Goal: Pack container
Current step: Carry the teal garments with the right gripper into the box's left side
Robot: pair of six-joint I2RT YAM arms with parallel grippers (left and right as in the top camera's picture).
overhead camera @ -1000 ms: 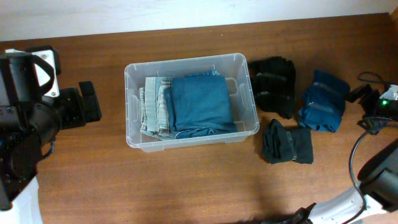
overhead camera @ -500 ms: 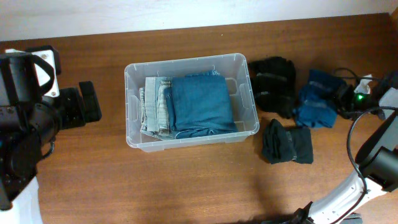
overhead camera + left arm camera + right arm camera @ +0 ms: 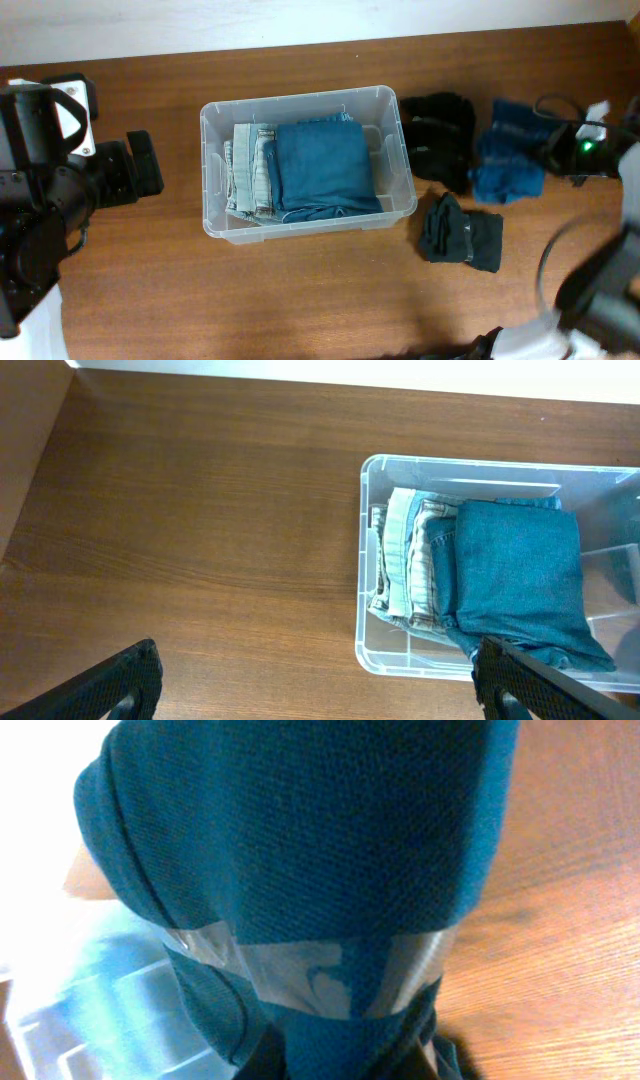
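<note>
Next I will swing my right gripper across the container (image 3: 300,105) and down to release atop its light striped garments, as these lie to the gripper's left in the overhead view.
The clear plastic container (image 3: 300,105) stands mid-table and holds a folded blue garment (image 3: 322,165) beside light striped ones (image 3: 248,170). In the left wrist view the container (image 3: 365,560) lies to the right of my left gripper (image 3: 320,700), which hangs open over bare wood. My right gripper (image 3: 558,150) is at the right, shut on a blue taped bundle (image 3: 508,160). That blue bundle (image 3: 300,850) fills the right wrist view and hides the fingers.
A black bundle (image 3: 440,135) lies just right of the container. A dark grey bundle (image 3: 460,235) lies in front of it. The left arm's bulk (image 3: 50,190) sits at the table's left edge. A cable (image 3: 560,260) loops at the right.
My right gripper has moved in from the right edge onto the blue bundle and shut on it; the bundle has bunched and shifted slightly left. The left arm has not moved.
</note>
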